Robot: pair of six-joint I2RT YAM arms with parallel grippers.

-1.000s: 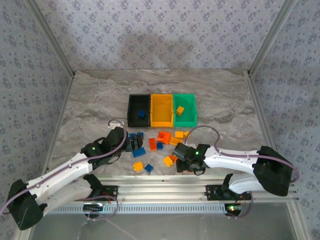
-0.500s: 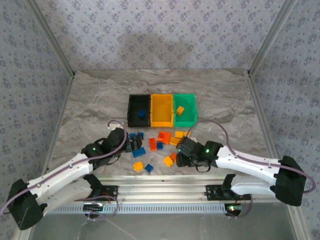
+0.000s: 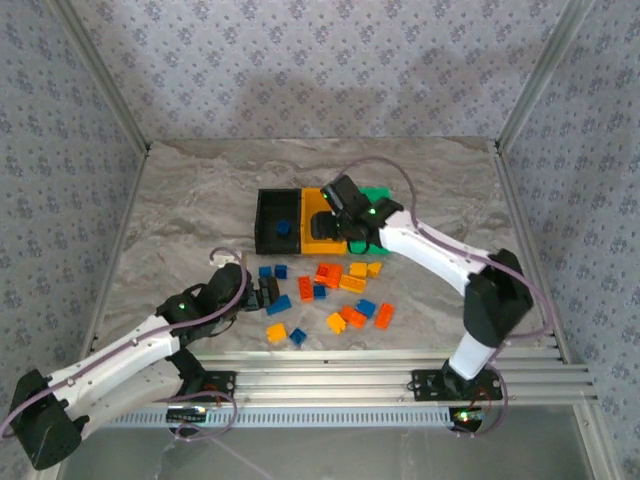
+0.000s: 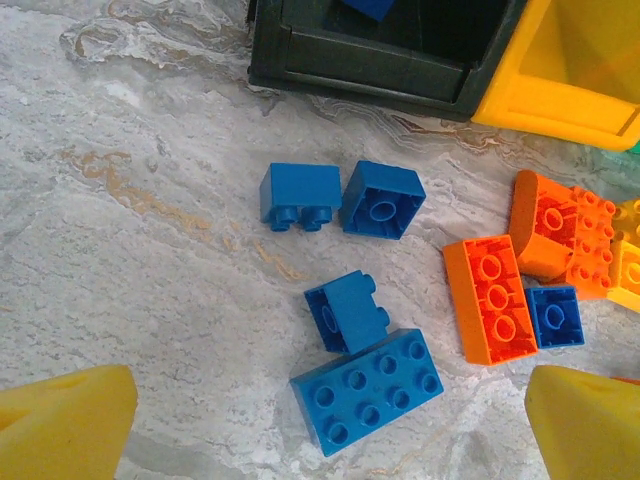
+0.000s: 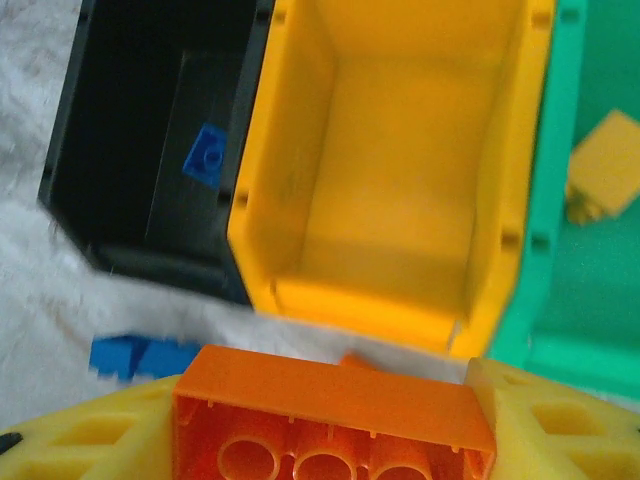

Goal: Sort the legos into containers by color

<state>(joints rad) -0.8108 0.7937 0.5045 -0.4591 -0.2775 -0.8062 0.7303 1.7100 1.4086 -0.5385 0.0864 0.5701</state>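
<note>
Next, my right gripper moves outward over the empty bottom of the orange bin [image 5: 405, 170] and releases the lego there, since the orange lego [image 5: 330, 415] matches that bin's color.
The containers stand in a row: black bin [image 3: 270, 222], orange bin [image 3: 320, 238], green bin [image 3: 376, 192]. My right gripper [image 3: 345, 215] hangs over the orange bin [image 5: 400, 150], shut on an orange lego [image 5: 330, 415] held between its yellow fingers [image 5: 560, 420]. A blue lego [image 5: 205, 155] lies in the black bin [image 5: 120, 130] and a yellow one [image 5: 605, 165] in the green bin [image 5: 590, 300]. My left gripper [image 4: 325, 430] stands open just above a blue eight-stud lego [image 4: 368, 390], nothing between its fingertips [image 4: 60, 420].
Loose blue, orange and yellow legos [image 3: 330, 275] are scattered on the marble table in front of the bins. Two small blue bricks [image 4: 300, 195] lie near the black bin's front wall [image 4: 380, 50]. Orange bricks [image 4: 492, 298] lie to the right of the left gripper.
My right arm has lifted an orange lego from the pile and swung it back over the orange bin. The left arm drew back slightly and stayed open.
</note>
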